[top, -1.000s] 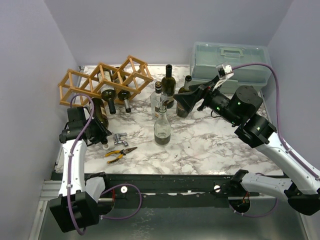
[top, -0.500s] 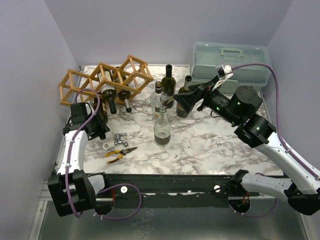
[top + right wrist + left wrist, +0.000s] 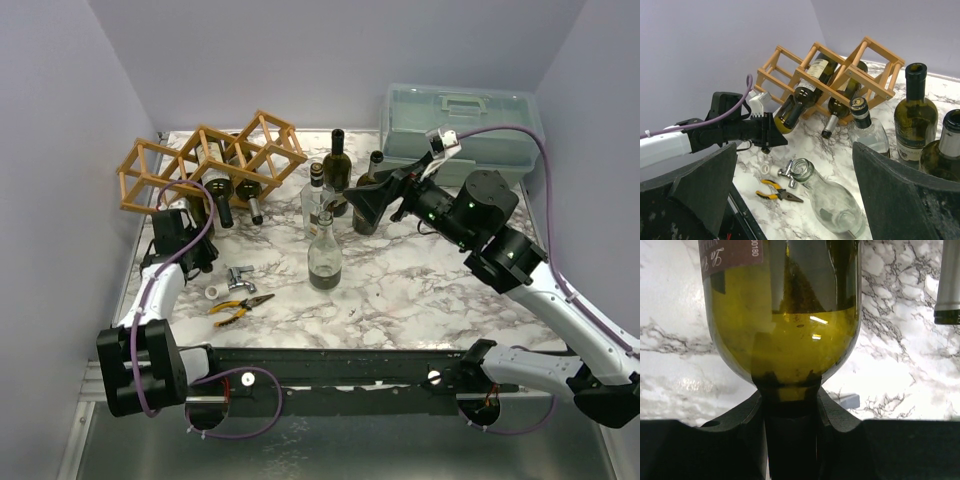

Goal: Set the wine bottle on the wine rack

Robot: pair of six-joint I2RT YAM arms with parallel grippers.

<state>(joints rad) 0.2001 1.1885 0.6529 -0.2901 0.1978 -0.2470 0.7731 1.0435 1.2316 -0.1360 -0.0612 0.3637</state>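
The bottle's shoulder is still outside the rack, so my left gripper will next push outward toward the rack to slide the bottle base-first into the rack's lower cell point(image 3: 191, 190) and release it.
The wine bottle point(image 3: 785, 315) is olive-green with a dark red label. My left gripper point(image 3: 790, 405) is shut on its neck. In the top view the bottle point(image 3: 197, 212) lies tilted, base end toward the left lower cell of the wooden wine rack point(image 3: 210, 160); how far it reaches in is hidden. Two other bottles point(image 3: 812, 75) rest in the rack with their necks poking out the front. My right gripper point(image 3: 368, 205) hangs open over the table's middle with nothing between its fingers point(image 3: 700, 185).
A translucent toolbox point(image 3: 460, 125) stands at the back right. Two dark bottles point(image 3: 338, 165) and a square clear bottle point(image 3: 318, 200) stand mid-table, with a clear glass bottle point(image 3: 325, 255) in front. Yellow-handled pliers point(image 3: 240, 305), a metal tap point(image 3: 238, 277) and a white ring point(image 3: 215, 292) lie near the left arm.
The left gripper has carried the bottle away from the table's front edge toward the rack, tipping its base end at the left cell. The right arm has hardly moved.
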